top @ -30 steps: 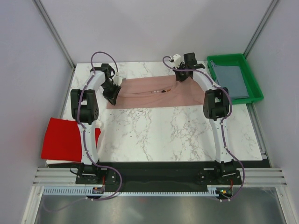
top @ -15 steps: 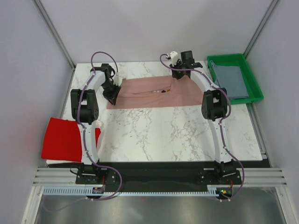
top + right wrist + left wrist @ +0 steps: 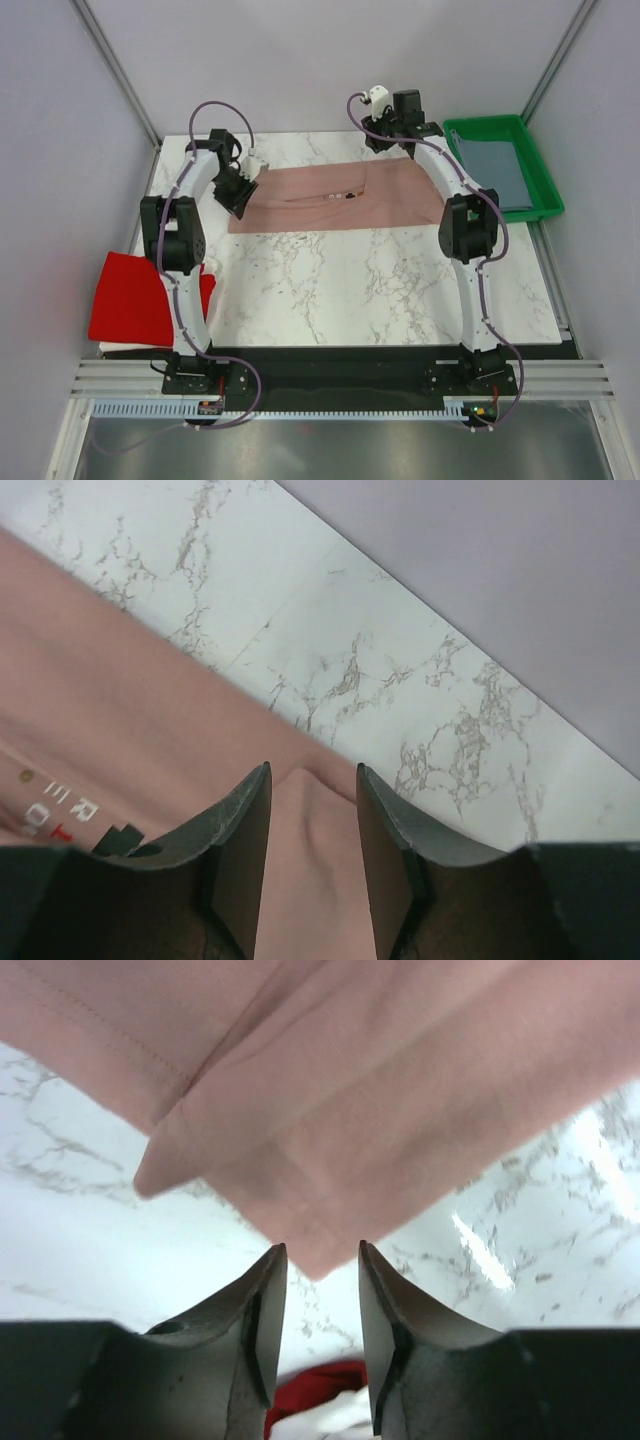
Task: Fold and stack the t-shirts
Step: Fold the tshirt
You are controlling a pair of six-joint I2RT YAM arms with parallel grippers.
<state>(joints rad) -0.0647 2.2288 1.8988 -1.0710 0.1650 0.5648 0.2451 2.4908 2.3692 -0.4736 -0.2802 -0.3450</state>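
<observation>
My left gripper turns and lowers next. It then shifts back onto the pink t-shirt's near edge [image 3: 241, 232] [image 3: 364, 1243] beside the t-shirt's near corner, just past the gripper's fingers.
The dusty-pink t-shirt [image 3: 320, 200] lies as a flat folded band across the far half of the table, its small graphic [image 3: 345, 196] near the middle. My left gripper [image 3: 238, 198] hovers at the band's left end. In the left wrist view it [image 3: 318, 1248] is open, and a pink corner [image 3: 320, 1250] lies just past the tips. My right gripper [image 3: 386, 143] is raised over the far edge of the cloth. In the right wrist view it [image 3: 312, 768] is open, with a pink fold [image 3: 305, 860] below the gap. The red t-shirt [image 3: 135, 298] hangs over the table's left edge. The grey-blue t-shirt [image 3: 495, 172] lies in the tray.
A green plastic tray [image 3: 548, 185] stands at the far right, on the corner of the marble table [image 3: 340, 290]. Grey walls close off the back and both sides. Purple cables loop from both arms above the cloth.
Both grippers have opened and let go of the pink shirt. The right gripper has lifted back toward the far wall. The left gripper has drawn slightly left off the shirt's end.
</observation>
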